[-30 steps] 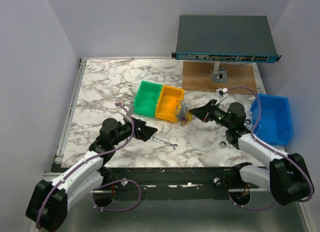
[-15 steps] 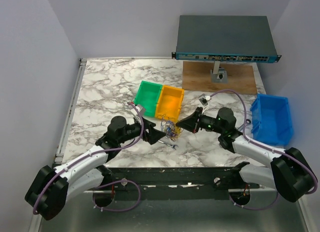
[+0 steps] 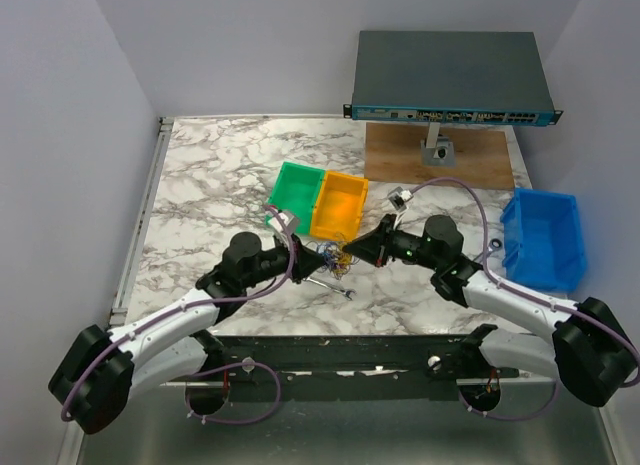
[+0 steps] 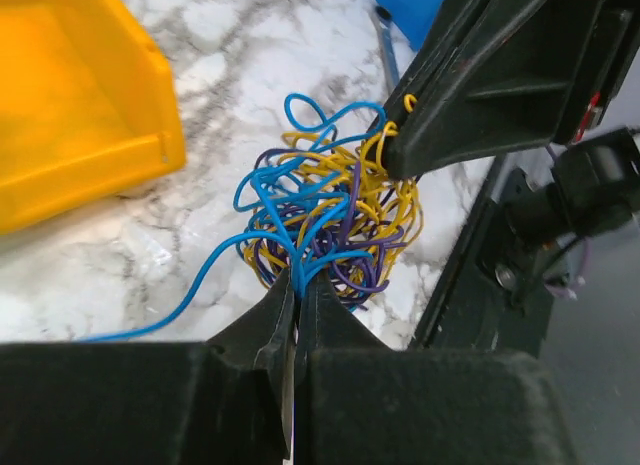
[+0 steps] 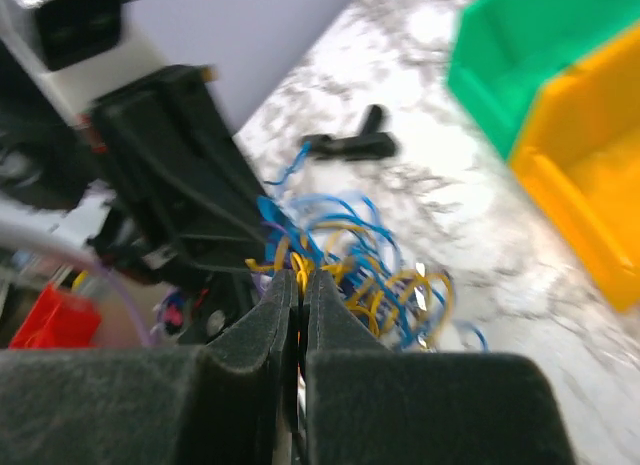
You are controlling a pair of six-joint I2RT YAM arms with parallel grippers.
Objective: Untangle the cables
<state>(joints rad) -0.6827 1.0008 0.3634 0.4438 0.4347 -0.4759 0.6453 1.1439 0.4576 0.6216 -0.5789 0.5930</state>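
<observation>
The wires hang in a knot. My right gripper will next pull away toward the blue bin and open there to let go, then come back beside the yellow bin.
The cables (image 4: 330, 220) are a small knot of thin blue, yellow and purple wires, hanging between the two grippers just in front of the yellow bin (image 3: 338, 206). My left gripper (image 4: 297, 285) is shut on a few blue strands at the near side of the bunch. My right gripper (image 5: 301, 277) is shut on yellow strands at the opposite side. In the top view the cables (image 3: 332, 255) sit between the left gripper (image 3: 316, 257) and the right gripper (image 3: 350, 250), which nearly meet tip to tip.
A green bin (image 3: 296, 196) adjoins the yellow one. A small wrench (image 3: 330, 285) lies on the marble table (image 3: 210, 175) below the bunch. A blue bin (image 3: 545, 235) stands at the right; a network switch (image 3: 450, 77) rests over a wooden board (image 3: 440, 155) at the back.
The right gripper carried the cables leftward from beside the yellow bin. The left gripper moved in towards them and closed on the blue strands.
</observation>
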